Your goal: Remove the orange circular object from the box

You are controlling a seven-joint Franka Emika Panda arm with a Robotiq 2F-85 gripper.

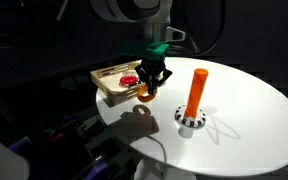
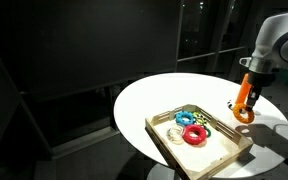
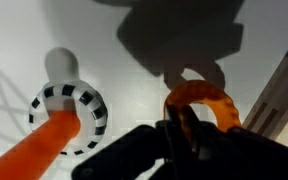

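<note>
The ring hangs clear of the box's rim. I should bring my gripper down to the bare white table below it beside the box [image 1: 112, 90] and let go of the ring.
The orange ring [image 3: 199, 100] hangs in my gripper [image 3: 181, 125], whose fingers are shut on its rim. In both exterior views the ring [image 1: 144, 95] [image 2: 244, 114] is held above the white table, just outside the light-wood box [image 1: 112, 90] [image 2: 162, 137]. The gripper [image 1: 150, 78] [image 2: 248, 92] is between the box and the orange peg.
A tall orange peg [image 1: 195, 92] on a checkered base [image 3: 67, 103] stands on the round white table [image 1: 254, 110]. The box holds a red ring [image 2: 194, 135] and other coloured rings [image 2: 186, 117]. The box rim [image 3: 282, 90] shows at the right of the wrist view.
</note>
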